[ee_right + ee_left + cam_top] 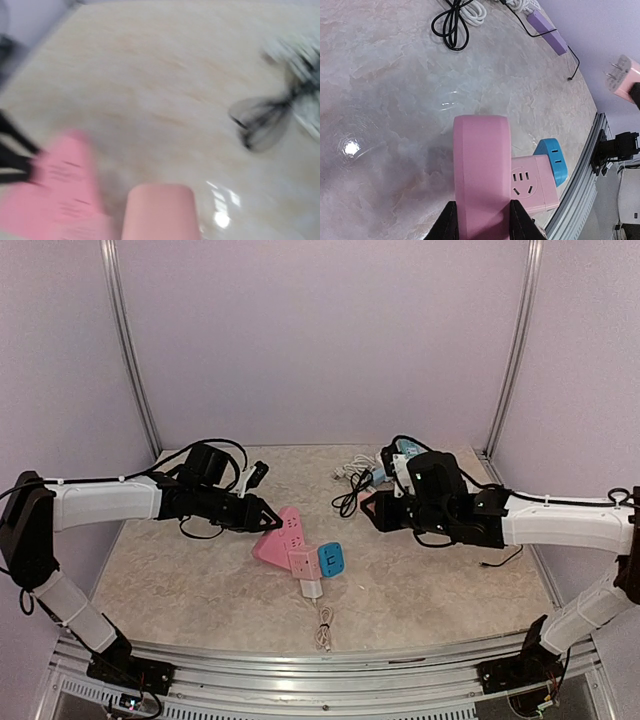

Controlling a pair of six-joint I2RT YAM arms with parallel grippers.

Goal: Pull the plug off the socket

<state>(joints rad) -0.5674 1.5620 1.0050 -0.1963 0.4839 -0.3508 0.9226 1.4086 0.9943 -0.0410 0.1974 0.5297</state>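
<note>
The robot's right gripper needs to go down next to the bare tabletop below it, beside the blue plug, and release the pink plug, which is already clear of the socket strip.
A pink socket strip (pixel 283 537) lies on the table with a pink cube adapter (pixel 303 562), a blue plug (pixel 331 560) and a white plug (pixel 312 589) at its near end. My left gripper (pixel 267 520) is shut on the strip's far end; in the left wrist view the strip (pixel 481 165) sits between both fingers (pixel 447 222). My right gripper (pixel 373 508) is off to the right of the strip, shut on a pink plug (pixel 160 212). The plug (pixel 622 77) hangs in the air, prongs bare, apart from the strip. The right wrist view is blurred.
A black cable bundle (pixel 350 498), white cables (pixel 352 468) and a purple power strip (pixel 547 31) lie at the back right. A thin black cable (pixel 500 560) runs under the right arm. A coiled white cable (pixel 323 626) lies near the front edge.
</note>
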